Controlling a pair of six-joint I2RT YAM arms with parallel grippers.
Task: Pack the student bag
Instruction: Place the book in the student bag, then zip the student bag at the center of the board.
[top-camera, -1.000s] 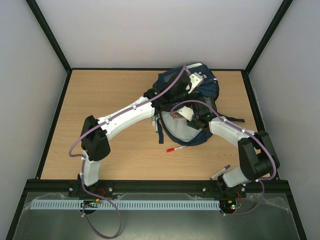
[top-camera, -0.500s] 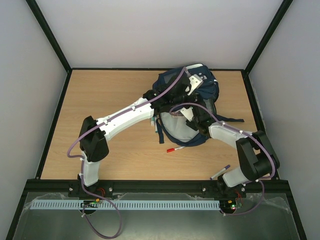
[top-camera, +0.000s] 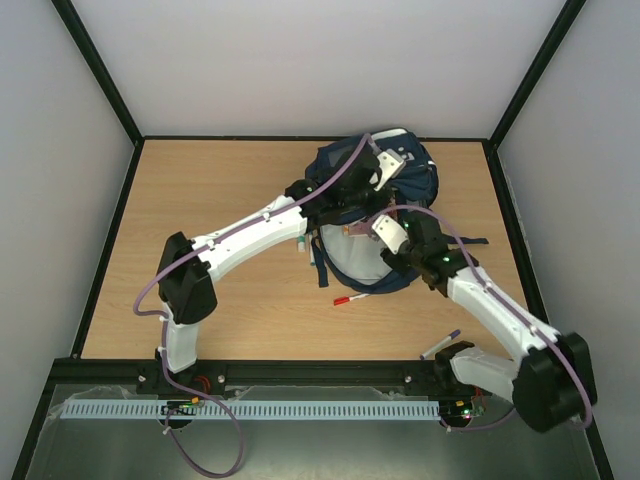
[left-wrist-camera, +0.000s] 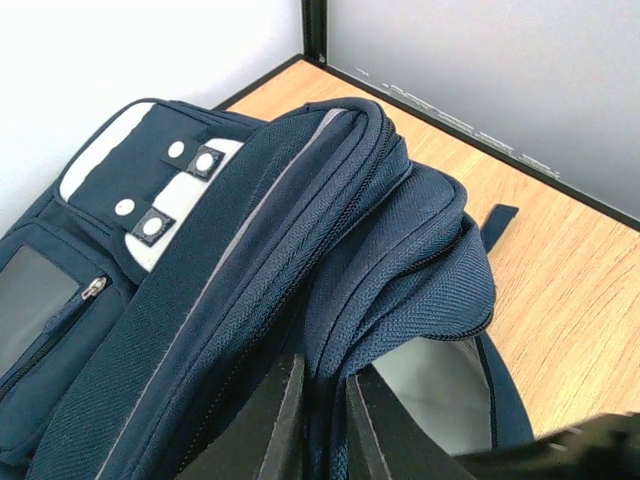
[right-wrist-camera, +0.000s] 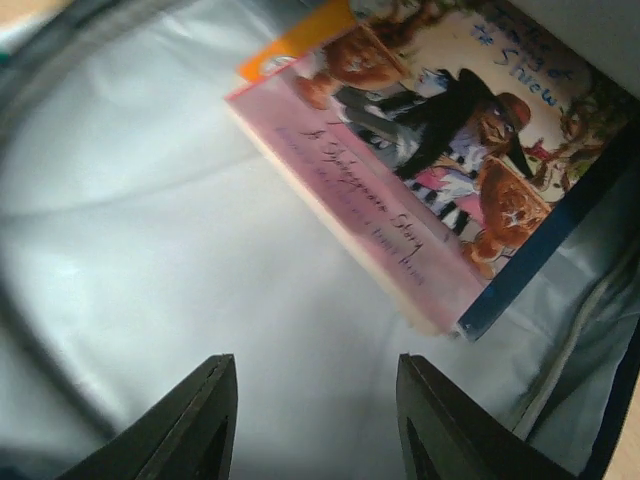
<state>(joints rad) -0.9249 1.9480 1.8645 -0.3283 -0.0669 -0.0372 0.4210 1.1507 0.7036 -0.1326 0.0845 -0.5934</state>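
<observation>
The book is already inside the open pocket, so my left gripper needs to pull the fabric edge back and down over the grey lining (top-camera: 355, 256) (left-wrist-camera: 440, 392) next, then let go of it.
The student bag (top-camera: 400, 175), navy with a white front patch, lies at the back right of the table with its main pocket open towards me. My left gripper (left-wrist-camera: 325, 405) is shut on the fabric edge of that opening (left-wrist-camera: 400, 250) and holds it up; from above, this gripper (top-camera: 348, 210) sits over the bag's mouth. My right gripper (right-wrist-camera: 315, 410) stands open with nothing between its fingers, just inside the pocket over the grey lining (right-wrist-camera: 150, 250). An illustrated book (right-wrist-camera: 440, 150) lies free on the lining ahead of it. From above, the right gripper (top-camera: 375, 232) is at the bag's opening.
A red pen (top-camera: 350, 298) lies on the table just in front of the bag. A purple pen (top-camera: 440, 345) lies near the right arm's base. A white and teal marker (top-camera: 303, 243) rests left of the bag under the left arm. A loose strap (top-camera: 470, 240) trails right.
The right arm's elbow has swung down towards the near right, and its jaws have opened wider. The left arm has kept its hold on the bag.
</observation>
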